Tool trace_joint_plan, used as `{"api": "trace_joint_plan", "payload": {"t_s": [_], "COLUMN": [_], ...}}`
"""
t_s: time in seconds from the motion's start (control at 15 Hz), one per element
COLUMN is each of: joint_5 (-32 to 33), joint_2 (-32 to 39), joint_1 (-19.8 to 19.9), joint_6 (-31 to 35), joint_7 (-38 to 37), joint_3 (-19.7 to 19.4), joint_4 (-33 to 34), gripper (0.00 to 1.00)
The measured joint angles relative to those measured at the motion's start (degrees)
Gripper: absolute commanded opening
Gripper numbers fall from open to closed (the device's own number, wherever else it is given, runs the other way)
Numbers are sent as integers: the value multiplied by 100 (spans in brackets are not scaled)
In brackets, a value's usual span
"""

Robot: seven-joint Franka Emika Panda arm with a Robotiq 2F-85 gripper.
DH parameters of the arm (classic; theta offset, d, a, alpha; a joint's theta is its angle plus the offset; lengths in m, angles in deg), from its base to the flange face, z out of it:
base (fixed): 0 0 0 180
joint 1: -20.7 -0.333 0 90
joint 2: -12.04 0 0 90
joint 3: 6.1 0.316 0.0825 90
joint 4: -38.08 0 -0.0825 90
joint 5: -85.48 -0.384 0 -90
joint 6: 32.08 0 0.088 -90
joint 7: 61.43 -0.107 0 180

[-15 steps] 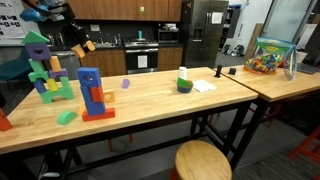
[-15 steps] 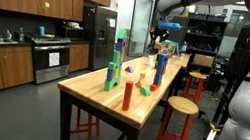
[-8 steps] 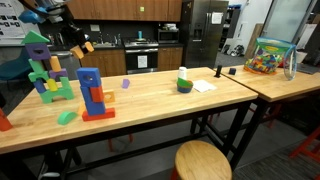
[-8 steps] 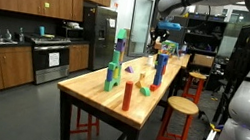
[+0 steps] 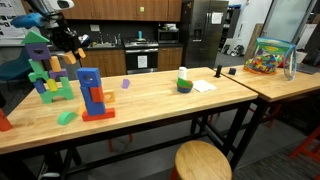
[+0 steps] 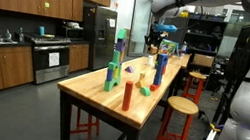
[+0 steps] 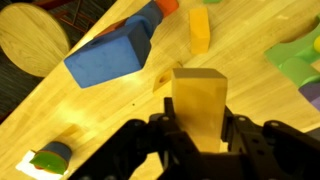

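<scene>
The gripper brings the orange block [image 7: 197, 102] down onto the bare tabletop between the green block and the green tower next and releases it, since that spot lies open.
My gripper [image 7: 197, 128] is shut on an orange block [image 7: 197, 102], held upright between the jaws high above the wooden table [image 5: 150, 105]. In an exterior view the gripper [image 5: 70, 42] hangs near the top of a green, purple and blue block tower [image 5: 44, 66]. It also shows at the far end of the table in an exterior view [image 6: 156, 31]. In the wrist view, a large blue block [image 7: 112, 55] and a small yellow block [image 7: 200, 28] lie below.
A blue tower on a red base [image 5: 91, 92], a green block [image 5: 67, 117], a small purple block [image 5: 126, 84] and a green-and-white object [image 5: 184, 80] are on the table. A bin of coloured toys [image 5: 268, 56] is on the adjoining table. A round stool [image 5: 203, 160] stands in front.
The gripper has moved sideways with the orange block, closer to the top of the green, purple and blue tower. Nothing on the table has moved.
</scene>
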Motion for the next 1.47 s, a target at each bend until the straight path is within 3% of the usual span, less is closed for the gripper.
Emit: {"api": "trace_joint_plan", "payload": {"t_s": [0.33,1.0,1.47], "joint_5": [89,79,-338], "joint_2": [103,330,501], "joint_1": [-170,-268,-277], "joint_6": [-401,-500,-483], "joint_7": [478,856,1135], "joint_3": [178,274,276], "joint_4": [-22,-146,-226], "gripper": [16,16,16]}}
